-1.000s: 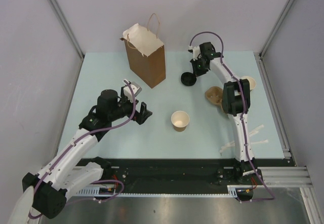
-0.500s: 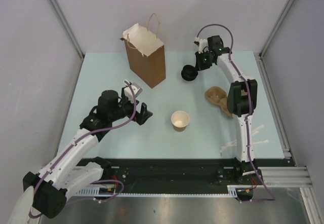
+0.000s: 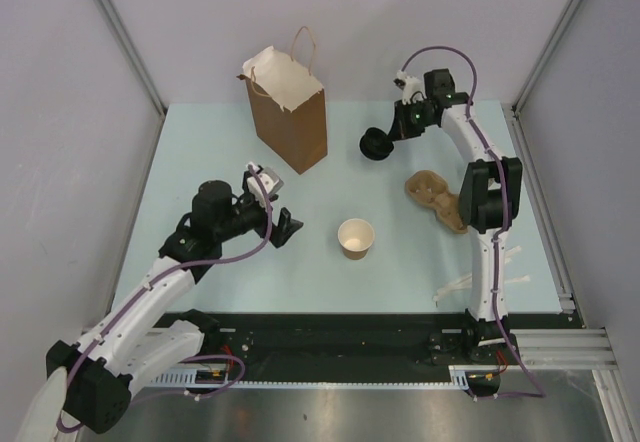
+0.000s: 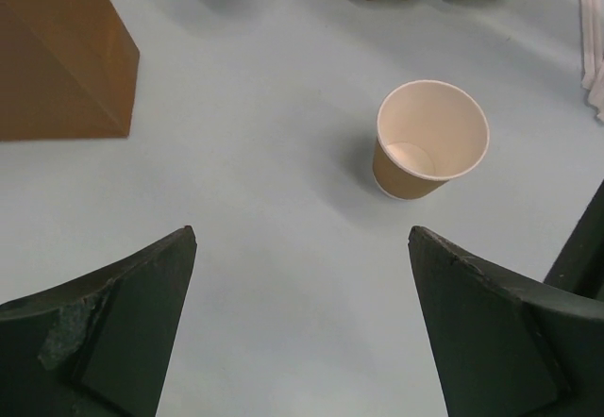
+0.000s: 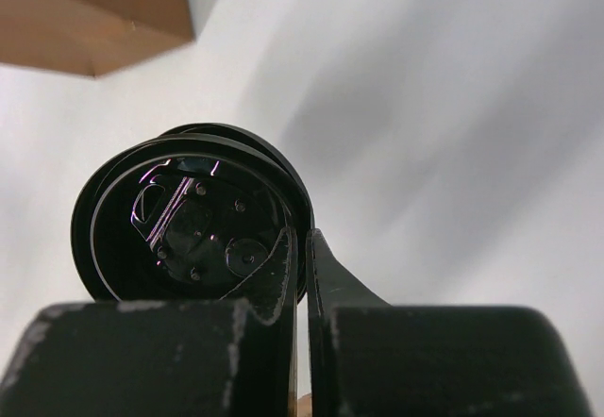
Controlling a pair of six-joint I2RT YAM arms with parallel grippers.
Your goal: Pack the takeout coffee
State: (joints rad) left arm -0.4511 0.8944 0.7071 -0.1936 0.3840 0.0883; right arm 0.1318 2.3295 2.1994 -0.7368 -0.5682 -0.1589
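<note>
The lid hangs outward of the left gripper and to its right in the top view, so the robot will reach out there onto the lid's free rim that faces the bag.
The takeout coffee cup (image 3: 356, 238) is a small tan paper cup standing upright, uncovered and cream inside, mid-table; the left wrist view shows the cup (image 4: 431, 141) ahead and right of my fingers. Two nested round black lids (image 3: 376, 144) hang at the back, right of the bag. My right gripper (image 3: 394, 134) is shut on the lids' rims; the right wrist view shows the lids (image 5: 189, 214) on edge, pinched by that gripper (image 5: 304, 240). My left gripper (image 3: 287, 225) is open with nothing in it, left of the cup, its jaws (image 4: 302, 235) wide apart over bare table.
A tall brown paper bag (image 3: 288, 112) with twine handles stands open at the back left; the bag's corner (image 4: 57, 58) lies ahead-left of my left fingers. A moulded-pulp carrier tray (image 3: 435, 197) lies at the right. White strips (image 3: 480, 280) lie near the front right.
My right arm has drawn back and to the right, carrying the lids a little farther back and tilting them. The left arm and the cup have hardly moved.
</note>
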